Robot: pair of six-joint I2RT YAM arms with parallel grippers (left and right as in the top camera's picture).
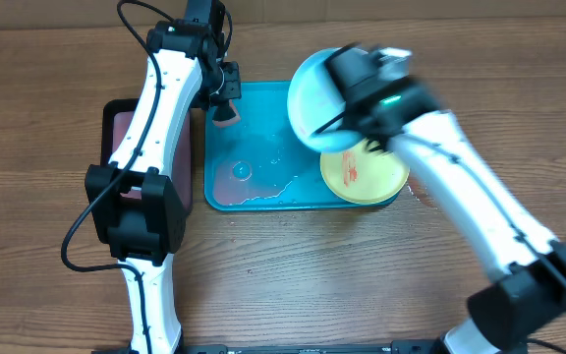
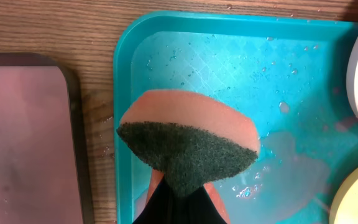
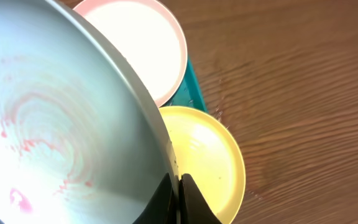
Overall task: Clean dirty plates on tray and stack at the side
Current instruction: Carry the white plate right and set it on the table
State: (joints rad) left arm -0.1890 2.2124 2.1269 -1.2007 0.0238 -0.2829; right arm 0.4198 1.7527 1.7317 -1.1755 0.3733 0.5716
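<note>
My right gripper swings right in the overhead view next, lowers and releases the pale blue plate's rim, since bare table lies below and on that side, clear of the tray.
My right gripper (image 3: 178,186) is shut on the rim of the pale blue plate (image 3: 55,124) and holds it tilted above the right part of the teal tray (image 1: 263,192). The plate (image 1: 312,93) has faint red smears. The yellow-green plate (image 1: 364,172) lies at the tray's right end with red smears, and also shows in the right wrist view (image 3: 207,155). The white plate (image 3: 142,43) lies beyond it and is hidden in the overhead view. My left gripper (image 2: 179,202) is shut on an orange sponge with a dark green scrub face (image 2: 188,143), above the tray's left part.
A smaller black tray with a pinkish inside (image 1: 126,138) lies just left of the teal tray. Water drops and puddles (image 2: 291,174) sit on the teal tray's floor. Bare wooden table surrounds both trays.
</note>
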